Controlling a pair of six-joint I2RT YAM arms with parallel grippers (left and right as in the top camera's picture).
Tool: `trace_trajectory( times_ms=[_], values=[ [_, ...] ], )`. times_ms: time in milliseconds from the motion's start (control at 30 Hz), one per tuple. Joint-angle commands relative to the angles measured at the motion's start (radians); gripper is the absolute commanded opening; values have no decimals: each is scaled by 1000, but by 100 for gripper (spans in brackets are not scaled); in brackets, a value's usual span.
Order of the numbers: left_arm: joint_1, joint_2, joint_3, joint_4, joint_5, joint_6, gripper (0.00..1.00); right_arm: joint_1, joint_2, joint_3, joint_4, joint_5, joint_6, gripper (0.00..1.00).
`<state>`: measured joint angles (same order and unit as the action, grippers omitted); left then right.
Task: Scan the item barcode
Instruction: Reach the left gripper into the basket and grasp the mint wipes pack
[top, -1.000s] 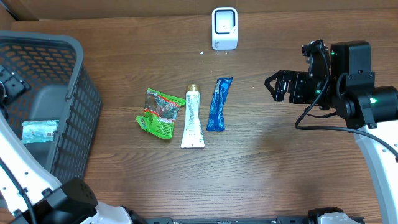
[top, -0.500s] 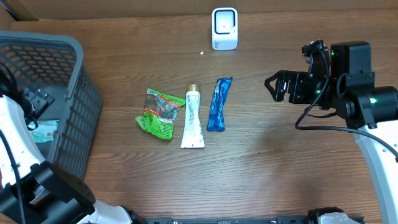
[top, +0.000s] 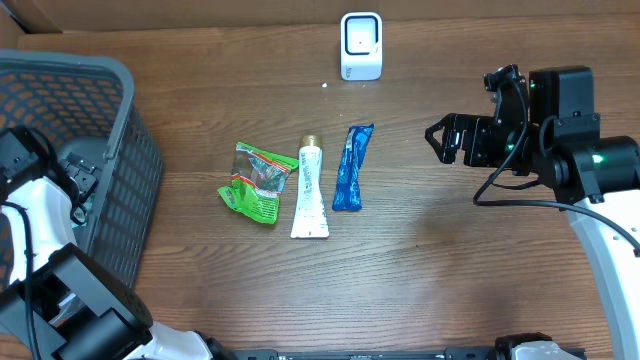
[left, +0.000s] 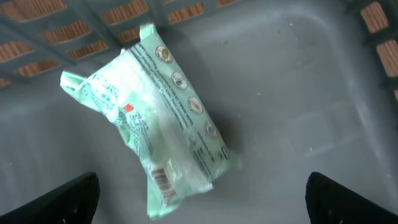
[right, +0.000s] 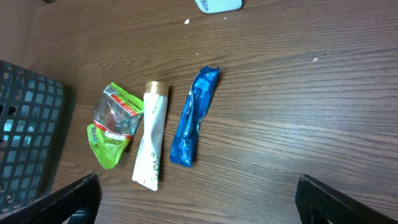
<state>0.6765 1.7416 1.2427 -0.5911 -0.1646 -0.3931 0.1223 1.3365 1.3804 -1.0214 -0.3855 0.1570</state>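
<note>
I need to lower my left gripper to the pale green packet (left: 161, 118) next, with its open fingers on either side of its barcode end (left: 178, 163), and then close them.
A pale green packet (left: 161, 118) lies flat on the grey basket floor (left: 298, 93), its barcode (left: 163, 182) facing up near its lower end. My left gripper (left: 202, 202) hangs open over it, with one finger on each side and well clear of the packet. From overhead the left gripper (top: 76, 188) sits inside the basket (top: 120, 150) and hides most of the packet. The white scanner (top: 361, 45) stands at the table's far edge. My right gripper (top: 440, 140) is open and empty above the right of the table.
A green snack bag (top: 257, 182), a white tube (top: 310, 188) and a blue packet (top: 352, 167) lie side by side mid-table. In the right wrist view the blue packet (right: 194, 117) and tube (right: 151, 143) show ahead of the right gripper (right: 202, 202).
The left arm has moved down into the basket, now covering the pale green packet from overhead, and its jaws have spread wider. The right arm has not moved.
</note>
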Motion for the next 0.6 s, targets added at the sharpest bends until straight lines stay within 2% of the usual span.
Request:
trace_trajectory(
  times_ms=[0, 367, 433, 500, 567],
  values=[
    [5, 3, -53, 55, -43, -19, 98, 1, 1, 27, 2, -1, 0, 100],
    [6, 139, -83, 95, -52, -14, 99, 1, 1, 27, 0, -2, 0, 100],
    [6, 156, -83, 95, -52, -14, 90, 1, 1, 27, -3, -2, 0, 100],
    [6, 159, -83, 104, -53, -11, 75, 1, 1, 27, -5, -2, 0, 100],
    [6, 158, -80, 122, -53, -11, 44, 1, 1, 27, -5, -2, 0, 100]
  ],
)
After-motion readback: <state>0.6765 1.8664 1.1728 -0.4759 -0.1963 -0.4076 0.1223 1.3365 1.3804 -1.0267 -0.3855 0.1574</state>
